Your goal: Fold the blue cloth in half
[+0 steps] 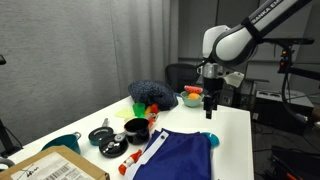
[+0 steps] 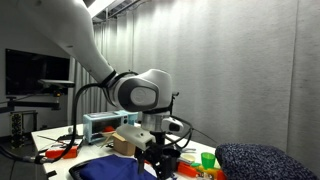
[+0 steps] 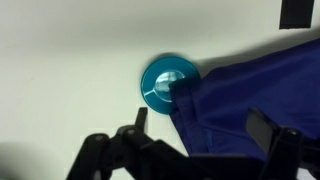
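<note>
The cloth lies raised over the dish's rim. My gripper lowers next, fingers open, onto the fold at the cloth corner (image 3: 190, 101) beside the cyan dish (image 3: 161, 82) there.
The blue cloth (image 1: 182, 157) lies flat at the near end of the white table, with a white striped band (image 1: 150, 153) along one edge. It also shows in an exterior view (image 2: 108, 171) and fills the right of the wrist view (image 3: 255, 90). My gripper (image 1: 210, 112) hangs a little above the cloth's far corner; in the wrist view (image 3: 200, 135) its two fingers are apart and hold nothing. A small round cyan dish (image 3: 161, 82) sits at that corner, partly under the cloth edge, and shows in an exterior view (image 1: 211, 139).
A dark navy speckled heap (image 1: 150, 93) lies at the back of the table (image 1: 235, 125) and shows in an exterior view (image 2: 265, 160). Black pans and a lid, a green cup (image 1: 140, 107), a teal pot (image 1: 62, 143) and a cardboard box (image 1: 55, 168) stand beside the cloth.
</note>
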{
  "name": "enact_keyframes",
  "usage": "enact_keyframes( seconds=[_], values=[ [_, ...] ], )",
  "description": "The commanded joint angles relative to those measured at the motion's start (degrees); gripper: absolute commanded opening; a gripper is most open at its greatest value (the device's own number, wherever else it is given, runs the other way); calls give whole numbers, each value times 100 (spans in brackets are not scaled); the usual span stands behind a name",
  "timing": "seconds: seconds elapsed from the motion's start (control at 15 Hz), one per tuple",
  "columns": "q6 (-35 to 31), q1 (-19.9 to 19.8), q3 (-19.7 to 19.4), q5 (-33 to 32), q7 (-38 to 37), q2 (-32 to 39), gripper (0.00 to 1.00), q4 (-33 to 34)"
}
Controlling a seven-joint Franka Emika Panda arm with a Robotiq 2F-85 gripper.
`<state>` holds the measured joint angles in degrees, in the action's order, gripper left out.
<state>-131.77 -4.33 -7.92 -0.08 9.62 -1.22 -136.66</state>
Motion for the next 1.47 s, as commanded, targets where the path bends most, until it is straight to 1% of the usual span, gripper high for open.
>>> enact_keyframes(
  seconds=[0.0, 0.2, 0.33, 0.67, 0.73, 0.8, 0.87, 0.93, 1.13, 1.2, 1.4],
  values=[
    [260, -158, 9, 614, 740, 996, 100, 630],
    [190, -348, 162, 1005, 1427, 1618, 100, 969],
    [193, -427, 362, 1211, 1752, 2008, 100, 1235],
    [341, -660, 722, 1220, 2098, 2617, 100, 1676],
    [383, -704, 769, 1203, 2137, 2686, 92, 1733],
    [436, -747, 808, 1199, 2169, 2721, 72, 1775],
    [452, -784, 831, 1190, 2187, 2751, 66, 1802],
    [514, -824, 839, 1184, 2202, 2738, 56, 1835],
    [666, -926, 848, 1189, 2320, 2603, 34, 1850],
    [720, -939, 858, 1171, 2366, 2576, 25, 1850],
    [832, -907, 867, 1141, 2396, 2576, 3, 1881]
  ],
)
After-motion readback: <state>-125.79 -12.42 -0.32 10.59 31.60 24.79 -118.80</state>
